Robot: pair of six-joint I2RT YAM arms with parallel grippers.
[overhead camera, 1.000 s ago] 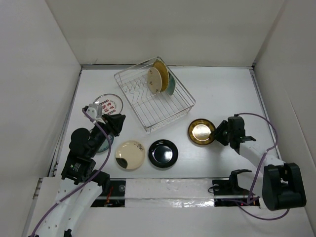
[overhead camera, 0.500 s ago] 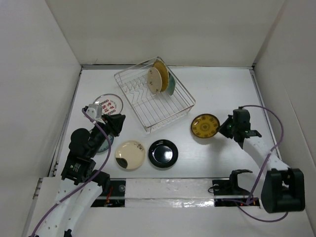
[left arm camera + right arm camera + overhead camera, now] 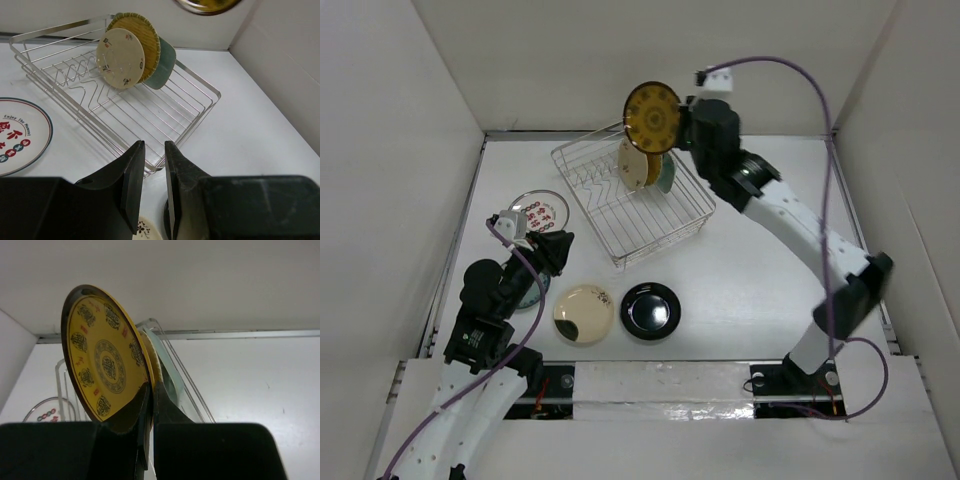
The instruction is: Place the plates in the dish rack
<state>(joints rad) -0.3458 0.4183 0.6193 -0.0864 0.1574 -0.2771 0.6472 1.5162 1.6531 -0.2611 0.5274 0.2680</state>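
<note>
The rack stands empty beside the front cream plate, so I will move my right gripper to the left in the top view and lower the gold plate.
The gold patterned plate [image 3: 653, 117] [image 3: 102, 365] is held upright in the air over the far corner of the dish rack [image 3: 660, 235] [image 3: 200, 82]. My right gripper [image 3: 685, 125] [image 3: 151, 390] is shut on its lower rim. Three plates stand on edge in the rack: a cream one [image 3: 633, 163] [image 3: 120, 58] in front, a yellowish one [image 3: 142, 27] behind it, and a pale green one [image 3: 162, 62] at the back. My left gripper [image 3: 548, 250] [image 3: 154, 150] hovers near the rack's left side, slightly open and holding nothing.
A white plate with red marks [image 3: 542, 210] [image 3: 15, 132] lies left of the rack. A cream plate with a dark blotch [image 3: 583, 313] and a glossy black plate [image 3: 651, 310] lie side by side near the front. White walls enclose the table.
My right gripper shut on the gold plate at the table's right, lifted it and swung it up to above the rack's far corner. The left arm has not moved.
</note>
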